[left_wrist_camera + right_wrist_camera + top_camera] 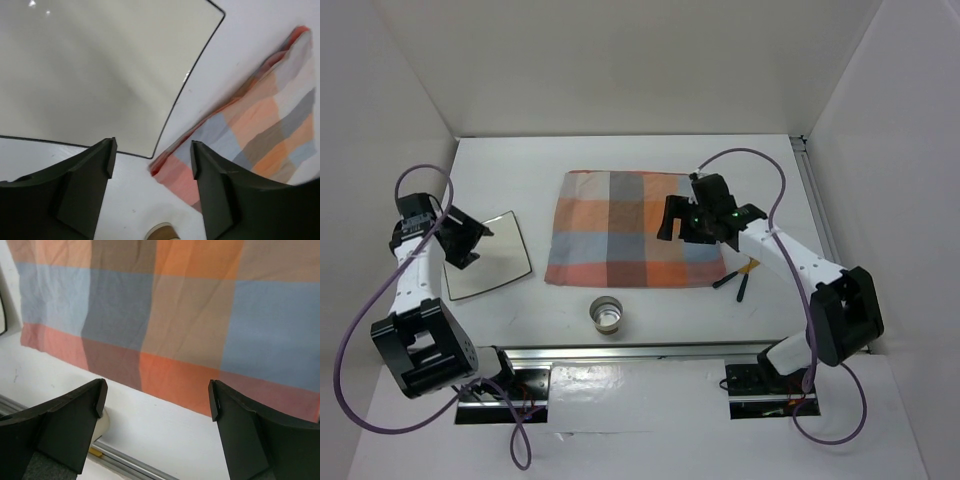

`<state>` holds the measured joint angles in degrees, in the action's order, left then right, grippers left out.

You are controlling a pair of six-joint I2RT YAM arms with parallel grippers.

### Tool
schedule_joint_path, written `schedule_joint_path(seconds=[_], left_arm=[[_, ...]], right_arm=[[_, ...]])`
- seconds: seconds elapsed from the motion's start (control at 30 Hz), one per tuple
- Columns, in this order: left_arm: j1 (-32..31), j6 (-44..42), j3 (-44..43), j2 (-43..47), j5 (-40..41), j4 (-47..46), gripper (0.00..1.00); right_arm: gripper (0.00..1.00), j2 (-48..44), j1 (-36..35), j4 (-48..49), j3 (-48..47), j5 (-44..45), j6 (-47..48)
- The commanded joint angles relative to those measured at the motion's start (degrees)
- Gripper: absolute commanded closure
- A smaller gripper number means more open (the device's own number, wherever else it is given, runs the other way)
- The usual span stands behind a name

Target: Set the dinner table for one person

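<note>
The cup's mat-side rim [617, 300] lies below my right gripper and to its left in the top view, so I should bring the gripper's open fingers that way, back and down.
The dinner table [520, 170] is a wide white top with a metal rail [650, 350] along its near edge. An orange, grey and blue checked mat [640, 228] lies flat at its centre. A square white plate [488, 257] rests to the mat's left. My left gripper [475, 238] hovers open over the plate's far edge; in the left wrist view the plate [100, 70] and the mat's corner [260, 135] lie beyond the empty jaws of that gripper [152, 160]. My right gripper [672, 218] hangs open above the mat's right half [190, 315], with nothing held.
A small round metal cup [608, 314] stands near the rail, below the mat. Dark-handled cutlery [735, 280] lies right of the mat, partly under the right arm. White walls close in the table on three sides.
</note>
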<state>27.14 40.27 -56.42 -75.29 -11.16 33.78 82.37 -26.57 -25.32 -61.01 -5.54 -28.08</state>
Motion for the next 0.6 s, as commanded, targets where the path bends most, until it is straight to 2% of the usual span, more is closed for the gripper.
schedule_joint_path(seconds=[0.0,0.13,0.3,0.4,0.57], left_arm=[[0.02,1.38,1.66,1.11,-6.76,-3.8,0.2],[0.55,2.53,6.85,1.72,-10.81,-6.96,0.1],[0.55,2.53,7.47,1.72,-11.43,-6.97,0.11],[0.55,2.0,5.36,1.72,-11.43,-6.36,0.13],[0.55,1.48,4.04,2.95,-9.41,-5.3,0.13]], right_arm=[[0.04,1.74,-3.4,1.59,-4.99,-1.15,1.88],[0.04,5.42,-7.52,2.12,-8.41,-1.39,2.58],[0.06,8.15,-15.87,-0.42,-12.72,-0.62,8.55],[0.06,8.69,-21.58,-2.88,-11.68,1.93,11.63],[0.06,8.69,-26.16,-4.3,-8.51,0.81,11.64]])
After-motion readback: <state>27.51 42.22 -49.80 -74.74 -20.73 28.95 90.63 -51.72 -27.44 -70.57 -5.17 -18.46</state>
